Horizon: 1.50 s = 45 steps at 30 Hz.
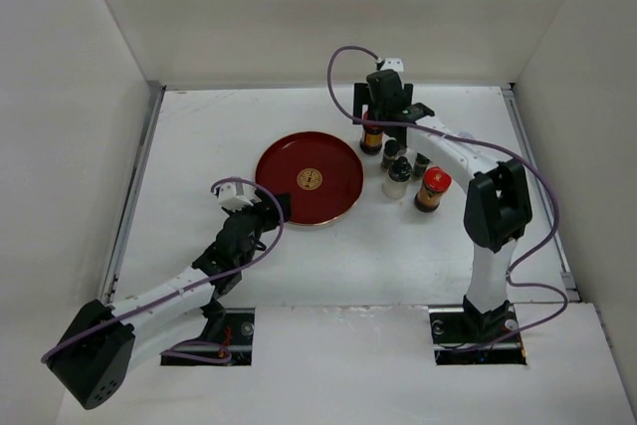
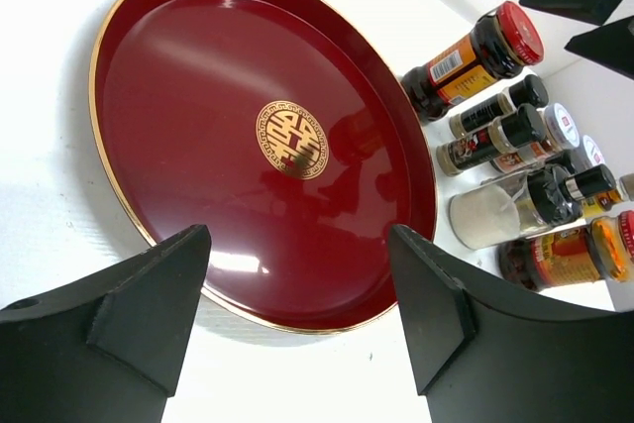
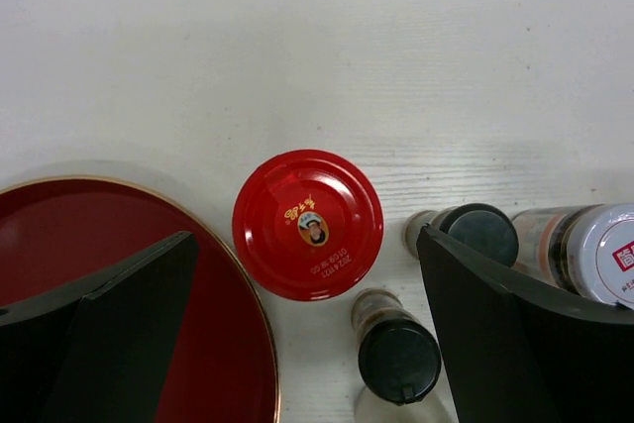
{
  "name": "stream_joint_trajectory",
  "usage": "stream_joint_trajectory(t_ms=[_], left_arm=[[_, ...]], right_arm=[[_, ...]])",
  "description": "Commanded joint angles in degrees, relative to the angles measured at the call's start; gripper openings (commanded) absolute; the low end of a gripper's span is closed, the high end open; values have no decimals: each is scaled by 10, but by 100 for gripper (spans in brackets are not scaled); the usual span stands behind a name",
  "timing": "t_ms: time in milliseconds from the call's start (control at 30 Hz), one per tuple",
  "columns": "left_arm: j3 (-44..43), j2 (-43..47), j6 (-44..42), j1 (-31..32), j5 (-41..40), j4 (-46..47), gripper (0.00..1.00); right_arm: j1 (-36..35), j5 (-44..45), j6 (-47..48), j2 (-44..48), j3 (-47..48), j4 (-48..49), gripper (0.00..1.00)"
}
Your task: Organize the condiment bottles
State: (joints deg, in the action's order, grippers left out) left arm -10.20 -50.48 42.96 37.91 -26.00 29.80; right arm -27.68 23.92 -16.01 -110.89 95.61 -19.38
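Observation:
The red cap already shows between my open fingers, so I will lower my right gripper around the dark jar's capped top (image 1: 372,120) (image 3: 308,226) and close on it.
The condiment bottles stand in a cluster right of the round red tray (image 1: 309,179). A red-capped dark jar (image 1: 372,135) is nearest the tray's far right rim. Slim black-capped bottles (image 1: 391,152), a white-bodied bottle (image 1: 398,179) and a second red-capped jar (image 1: 433,189) stand beside it. My right gripper (image 1: 376,116) is open above the first jar. In the right wrist view the gripper (image 3: 305,240) has a jaw on each side of the red cap (image 3: 308,224). My left gripper (image 1: 269,208) is open and empty at the tray's near left rim (image 2: 297,322).
In the left wrist view the bottles line up right of the tray: the red-capped jar (image 2: 475,56), black-capped bottles (image 2: 492,141), a white-lidded jar (image 2: 562,126) and the white-bodied bottle (image 2: 500,213). White walls enclose the table on three sides.

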Motion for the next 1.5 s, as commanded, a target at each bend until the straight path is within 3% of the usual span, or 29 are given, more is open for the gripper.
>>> stream_joint_trajectory(t_ms=[0,533,733,967,1167,1467], left_arm=[[4,4,14,-2,3,29,72],[23,14,51,-40,-18,9,72],[22,6,50,-46,-12,14,72],[24,-1,52,-48,-11,21,72],[24,-13,49,-46,-3,34,71],[25,-11,49,-46,-6,37,71]], right_arm=[[8,-12,4,-13,35,-19,100],[16,-42,-1,-80,68,-25,100],[14,-30,3,-92,65,2,95],[13,-12,9,-97,66,41,86],[13,-14,7,-101,71,49,65],[9,-12,2,-22,48,115,55]])
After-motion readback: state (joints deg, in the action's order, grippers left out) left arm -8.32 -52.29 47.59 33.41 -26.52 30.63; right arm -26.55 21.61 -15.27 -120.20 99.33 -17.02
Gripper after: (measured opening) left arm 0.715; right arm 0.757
